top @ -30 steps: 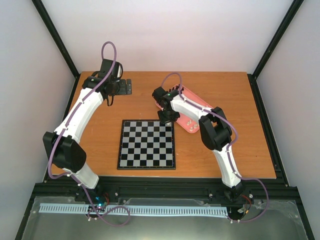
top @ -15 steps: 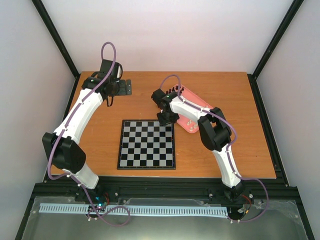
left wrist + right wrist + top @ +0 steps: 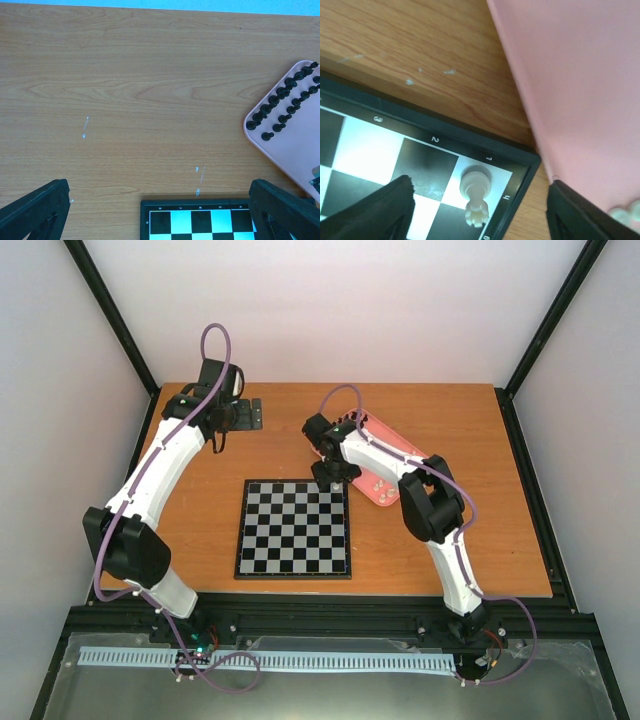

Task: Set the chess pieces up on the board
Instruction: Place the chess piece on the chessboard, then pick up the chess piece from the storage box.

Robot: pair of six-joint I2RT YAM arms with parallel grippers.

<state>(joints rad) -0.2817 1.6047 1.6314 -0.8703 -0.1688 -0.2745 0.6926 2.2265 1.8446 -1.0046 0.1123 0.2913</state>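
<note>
The rook already stands upright, so my right gripper swings to the right in the top view next. It then comes down onto a white piece at the tray's corner.
The board of black and silvery checks lies mid-table. A cream-white rook stands upright on its far right corner square, and no other piece shows on the board. My right gripper is open above that rook, a finger on each side and neither touching it; from above, the right gripper hangs over the board's far right corner. Black chess pieces stand in rows on the pink tray. My left gripper is open and empty, above bare wood beyond the board's far edge.
The pink tray lies tilted just right of the board's far corner, with a few white pieces at its near end. Black frame posts edge the table.
My right gripper has gone from shut to open, leaving the white rook on the corner square, and it has drawn slightly back from the board. The left arm has not moved.
</note>
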